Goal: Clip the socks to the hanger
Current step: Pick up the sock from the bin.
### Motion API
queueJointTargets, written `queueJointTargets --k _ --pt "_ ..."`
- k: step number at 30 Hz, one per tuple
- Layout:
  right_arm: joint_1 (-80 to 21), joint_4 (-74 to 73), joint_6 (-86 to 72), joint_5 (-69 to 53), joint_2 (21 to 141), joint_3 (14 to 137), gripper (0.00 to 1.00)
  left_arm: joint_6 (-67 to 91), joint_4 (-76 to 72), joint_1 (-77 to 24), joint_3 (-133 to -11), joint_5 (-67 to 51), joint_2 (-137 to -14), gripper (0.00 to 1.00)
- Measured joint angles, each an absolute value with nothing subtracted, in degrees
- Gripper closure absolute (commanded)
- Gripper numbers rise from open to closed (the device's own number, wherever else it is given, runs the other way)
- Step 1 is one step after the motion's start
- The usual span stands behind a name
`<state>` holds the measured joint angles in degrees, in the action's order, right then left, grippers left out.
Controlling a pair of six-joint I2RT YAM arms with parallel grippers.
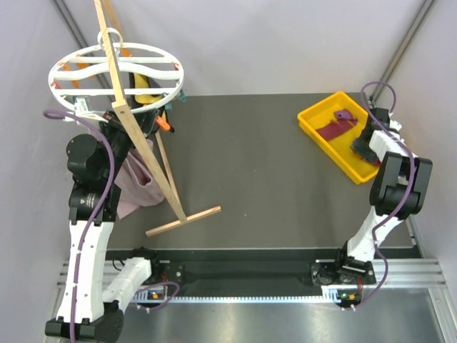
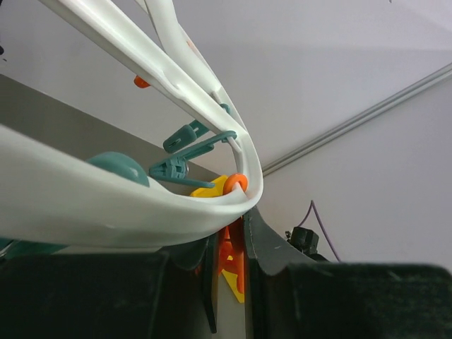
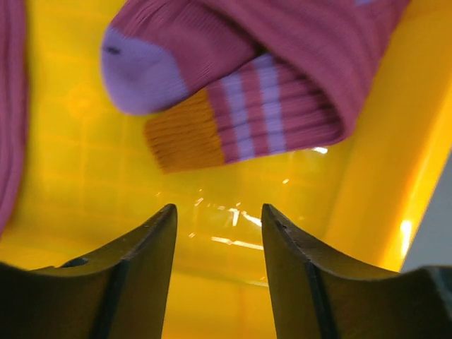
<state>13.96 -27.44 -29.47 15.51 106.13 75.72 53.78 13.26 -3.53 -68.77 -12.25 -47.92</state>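
Observation:
The maroon sock's striped part is still beyond the robot's open fingers, so the right gripper will next go down toward it, onto its edge beside the orange cuff.
The white wheel-shaped hanger [image 1: 114, 71] hangs at the far left on a wooden stand [image 1: 143, 153]. My left gripper [image 1: 158, 121] is under its near-right rim, shut on an orange clip [image 2: 239, 251] that hangs from the white rim [image 2: 141, 208]. Teal clips [image 2: 191, 148] sit further along the rim. The maroon socks [image 1: 335, 130] lie in a yellow tray [image 1: 314, 114] at the far right. My right gripper [image 1: 364, 146] is inside the tray, open and empty [image 3: 219, 219], just short of a sock [image 3: 282, 70] with an orange cuff and lavender stripes.
A pale mauve cloth [image 1: 136, 179] hangs below the hanger beside my left arm. A yellow-and-black garment [image 1: 146, 89] hangs at the hanger's far side. The stand's wooden foot [image 1: 184, 221] lies on the dark table [image 1: 250, 164]. The tray wall [image 3: 395, 162] rises to the right of my right fingers.

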Motion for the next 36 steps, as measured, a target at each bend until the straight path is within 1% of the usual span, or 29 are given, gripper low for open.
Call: queueJointTargets --k 3,10,16,19,21,22,24,25,26,27,28,30,31,36 --pt "15.3 -26.3 -29.1 16.6 106.6 75.7 0.44 53.5 13.8 -3.5 -68.8 -12.0 -48.0 1.00" --pt "17.7 -22.5 -28.1 16.8 107.5 75.5 0.44 53.2 15.0 -3.5 -68.8 -11.1 -48.4 1.00" --pt "18.8 -21.0 -28.1 13.8 113.2 77.5 0.44 54.0 14.7 -3.5 -68.8 -11.0 -49.8 1.00" --pt "18.8 -20.8 -28.0 13.2 114.8 80.1 0.47 54.1 14.6 -3.5 -68.8 -11.0 -50.1 1.00" --pt "18.8 -20.6 -28.0 12.9 115.6 81.0 0.53 54.1 14.5 -3.5 -68.8 -11.0 -50.1 1.00" --pt "18.8 -20.6 -27.9 13.0 116.0 81.2 0.61 54.2 14.5 -3.5 -68.8 -11.0 -50.1 1.00" --pt "18.8 -20.6 -27.7 13.1 116.4 81.5 0.71 54.3 14.3 -3.5 -68.8 -11.0 -50.2 1.00" --pt "18.8 -20.6 -27.6 13.2 116.4 81.5 0.71 54.3 14.2 -3.5 -68.8 -11.1 -50.2 1.00" --pt "18.8 -20.6 -27.6 13.2 116.4 81.5 0.78 54.3 14.2 -3.5 -68.8 -11.1 -50.2 1.00" --pt "18.8 -20.6 -27.5 13.2 116.4 81.5 0.81 54.3 14.2 -3.5 -68.8 -11.1 -50.2 1.00" --pt "18.8 -20.6 -27.5 13.2 116.4 81.4 0.88 54.3 14.1 -3.5 -68.8 -11.1 -50.2 1.00" --pt "18.8 -20.6 -27.4 13.2 116.4 81.4 0.99 54.3 14.2 -3.5 -68.8 -11.1 -50.2 1.00" --pt "18.7 -20.6 -27.3 13.2 116.4 81.4 1.00 54.3 14.2 -3.5 -68.8 -11.1 -50.2 1.00" --pt "18.5 -20.8 -27.0 12.0 115.5 80.9 1.00 54.1 14.2 -3.5 -68.8 -11.0 -49.9 1.00"
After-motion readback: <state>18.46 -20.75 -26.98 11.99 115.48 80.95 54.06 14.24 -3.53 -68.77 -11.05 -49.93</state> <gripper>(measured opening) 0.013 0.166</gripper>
